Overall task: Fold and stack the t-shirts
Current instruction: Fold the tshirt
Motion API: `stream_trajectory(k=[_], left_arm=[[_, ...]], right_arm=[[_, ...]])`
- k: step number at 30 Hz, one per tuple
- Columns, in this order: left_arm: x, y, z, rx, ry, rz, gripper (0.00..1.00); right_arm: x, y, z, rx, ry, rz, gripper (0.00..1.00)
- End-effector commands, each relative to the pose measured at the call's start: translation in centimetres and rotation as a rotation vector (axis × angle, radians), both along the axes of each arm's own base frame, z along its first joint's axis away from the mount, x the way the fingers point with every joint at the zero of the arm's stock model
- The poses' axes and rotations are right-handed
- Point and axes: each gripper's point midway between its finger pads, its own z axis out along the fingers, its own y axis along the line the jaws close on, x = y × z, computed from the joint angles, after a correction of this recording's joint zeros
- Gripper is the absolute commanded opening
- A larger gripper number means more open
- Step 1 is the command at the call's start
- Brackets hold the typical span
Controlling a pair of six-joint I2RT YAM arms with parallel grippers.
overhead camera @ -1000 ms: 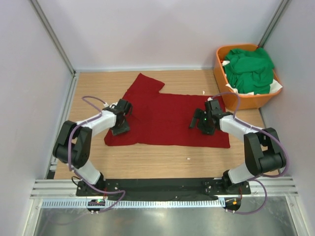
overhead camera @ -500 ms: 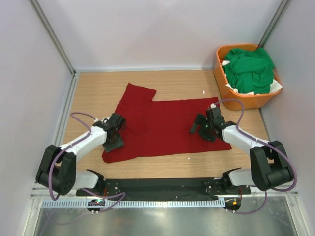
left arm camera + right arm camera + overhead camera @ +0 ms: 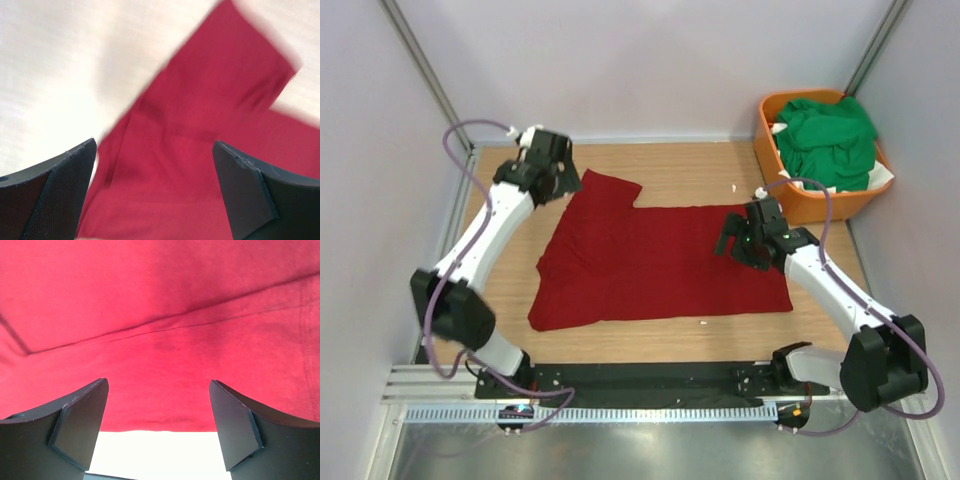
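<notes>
Next, my left gripper moves down and across onto the sleeve's far corner, since that corner lies below it and to its right in the top view.
A dark red t-shirt lies spread flat on the wooden table, one sleeve at its back left pointing to the back. My left gripper hovers open by that sleeve at the back left; in the left wrist view the red t-shirt is blurred below the empty left gripper. My right gripper stands open over the shirt's right part. In the right wrist view the right gripper holds nothing, and the red t-shirt's hem passes between its fingers. Green t-shirts fill the basket.
An orange plastic basket stands at the back right corner against the wall. Grey walls close in the table on the left, back and right. Bare wood shows behind the shirt, and a narrow strip of wood in front.
My left gripper has opened, let go of the red shirt's left side and swung up to the far left. The shirt slid slightly toward the front. The right gripper moved up.
</notes>
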Motion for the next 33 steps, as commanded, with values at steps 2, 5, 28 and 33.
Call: stream_trajectory(k=[2, 5, 28, 33], left_arm=[[9.5, 0.4, 2.0, 0.036, -0.078, -0.064, 1.0], [13.9, 0.5, -1.6, -0.004, -0.031, -0.094, 1.0], [23.8, -3.8, -18.0, -0.351, 0.12, -0.303, 0.93], [23.5, -5.5, -19.7, -0.385, 0.145, -0.315, 0.88]], right_arm=[[-1.2, 1.0, 0.5, 0.049, -0.041, 0.09, 0.88], [-2.3, 1.4, -0.4, 0.067, -0.054, 0.129, 0.88], [-2.8, 2.9, 0.6, 0.12, -0.086, 0.186, 0.88], [-2.7, 2.8, 0.3, 0.11, -0.076, 0.182, 0.88]])
